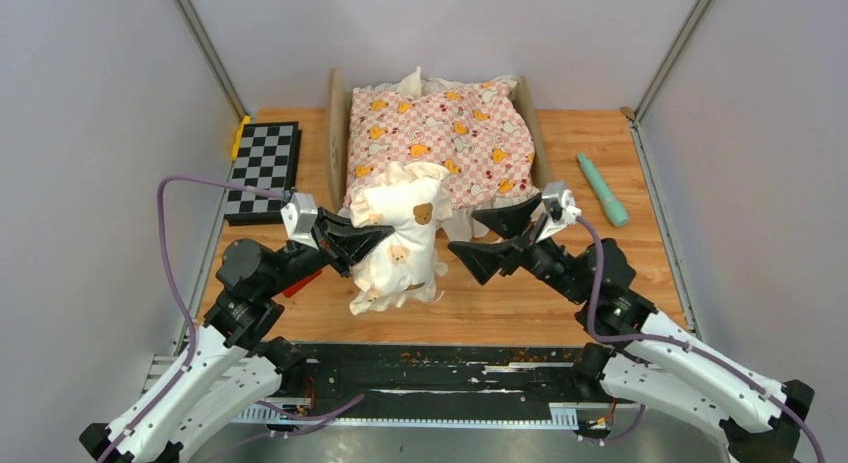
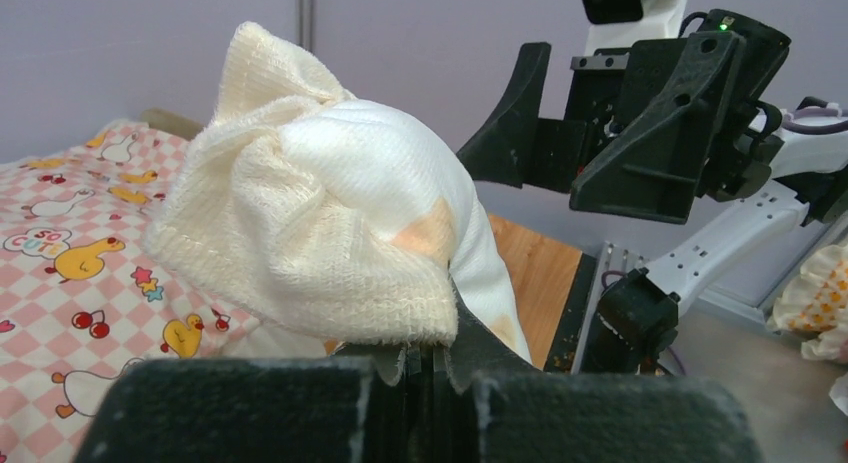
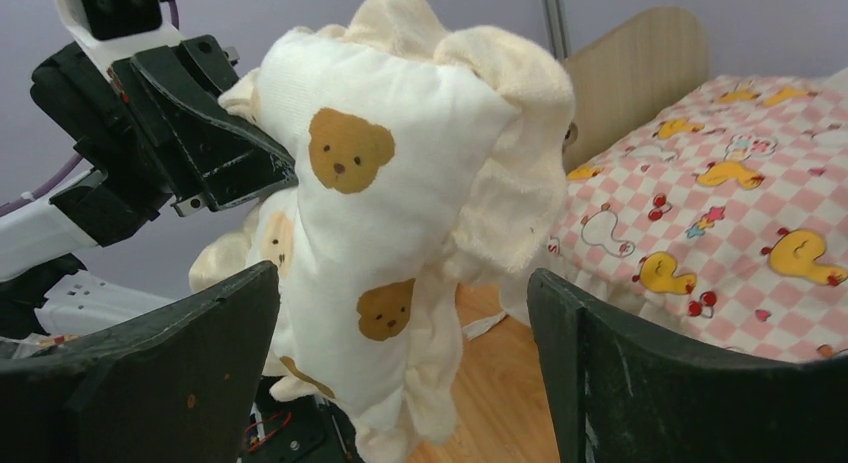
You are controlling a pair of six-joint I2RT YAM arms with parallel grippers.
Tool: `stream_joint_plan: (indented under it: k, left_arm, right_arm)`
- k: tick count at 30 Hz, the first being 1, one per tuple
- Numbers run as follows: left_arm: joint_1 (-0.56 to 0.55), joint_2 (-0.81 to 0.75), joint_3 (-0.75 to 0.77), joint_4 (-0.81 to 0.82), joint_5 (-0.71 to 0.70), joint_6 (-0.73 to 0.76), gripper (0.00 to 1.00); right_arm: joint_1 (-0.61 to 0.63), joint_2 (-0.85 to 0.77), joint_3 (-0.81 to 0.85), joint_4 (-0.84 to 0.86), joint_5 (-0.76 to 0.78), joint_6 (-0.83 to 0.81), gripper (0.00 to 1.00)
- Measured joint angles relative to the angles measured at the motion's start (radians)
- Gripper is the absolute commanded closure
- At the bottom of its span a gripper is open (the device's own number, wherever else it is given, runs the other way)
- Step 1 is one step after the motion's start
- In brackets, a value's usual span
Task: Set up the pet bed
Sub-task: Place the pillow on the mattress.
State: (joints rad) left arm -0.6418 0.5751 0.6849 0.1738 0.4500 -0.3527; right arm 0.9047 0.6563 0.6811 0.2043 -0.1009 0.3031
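My right gripper moves across to the pillow's free side below the upper bear print (image 1: 429, 247) (image 3: 385, 245) next, since only my left gripper holds the cream pillow.
The pet bed (image 1: 336, 133) stands at the back centre, its light-wood side rails showing; its headboard (image 3: 630, 63) appears in the right wrist view. A pink checkered cushion (image 1: 440, 138) with duck prints lies on it. In front of the bed's near end hangs a cream pillow (image 1: 400, 238) with brown bear prints, held up off the table. My left gripper (image 1: 370, 238) is shut on the pillow's left edge; its jaws (image 2: 440, 358) pinch the fabric. My right gripper (image 1: 463, 232) stands open just right of the pillow (image 3: 400, 183), fingers (image 3: 200, 363) wide apart and not touching it.
A black-and-white checkerboard (image 1: 262, 168) with a yellow piece (image 1: 240, 135) lies at the left back. A teal pen-shaped object (image 1: 602, 188) lies on the wood to the right of the bed. Grey enclosure walls stand on both sides and behind.
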Motion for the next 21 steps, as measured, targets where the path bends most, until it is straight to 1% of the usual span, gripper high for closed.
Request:
stream_joint_plan:
  k: [3, 9, 11, 12, 13, 14, 15, 16, 17, 18, 19, 20, 21]
  left_arm:
    - [0.000, 0.001, 0.000, 0.001, -0.016, 0.004, 1.00]
    - [0.000, 0.002, -0.008, 0.013, -0.026, 0.000, 1.00]
    - [0.000, 0.003, -0.019, 0.030, -0.025, -0.005, 1.00]
    - [0.000, 0.004, -0.025, 0.038, -0.025, -0.009, 1.00]
    - [0.000, 0.006, -0.030, 0.046, -0.023, -0.013, 1.00]
    - [0.000, 0.010, -0.033, 0.051, -0.021, -0.017, 1.00]
    - [0.000, 0.014, -0.035, 0.057, -0.021, -0.021, 0.93]
    - [0.000, 0.018, -0.037, 0.058, -0.021, -0.024, 0.75]
    - [0.000, 0.020, -0.037, 0.057, -0.022, -0.026, 0.53]
    - [0.000, 0.022, -0.037, 0.054, -0.026, -0.021, 0.29]
    - [0.000, 0.023, -0.036, 0.050, -0.035, -0.017, 0.11]
    - [0.000, 0.022, -0.033, 0.032, -0.058, -0.011, 0.02]
    - [0.000, 0.016, -0.021, -0.007, -0.090, -0.005, 0.00]
  right_arm:
    - [0.035, 0.077, -0.013, 0.060, 0.038, 0.064, 0.13]
    - [0.098, 0.224, -0.013, 0.163, 0.043, 0.138, 0.14]
    - [0.105, 0.262, -0.013, 0.184, 0.043, 0.156, 0.17]
    - [0.107, 0.282, -0.013, 0.195, 0.043, 0.168, 0.23]
    - [0.108, 0.295, -0.013, 0.202, 0.043, 0.174, 0.35]
    - [0.108, 0.310, -0.013, 0.211, 0.043, 0.182, 0.60]
    - [0.108, 0.323, -0.013, 0.222, 0.043, 0.189, 0.83]
    - [0.108, 0.335, -0.012, 0.233, 0.042, 0.192, 0.95]
    - [0.108, 0.342, -0.010, 0.240, 0.040, 0.192, 0.99]
    - [0.109, 0.348, -0.008, 0.249, 0.039, 0.202, 1.00]
    - [0.112, 0.349, -0.005, 0.249, 0.040, 0.201, 1.00]
    - [0.112, 0.348, -0.005, 0.249, 0.046, 0.198, 1.00]
    - [0.112, 0.346, -0.003, 0.246, 0.068, 0.192, 1.00]
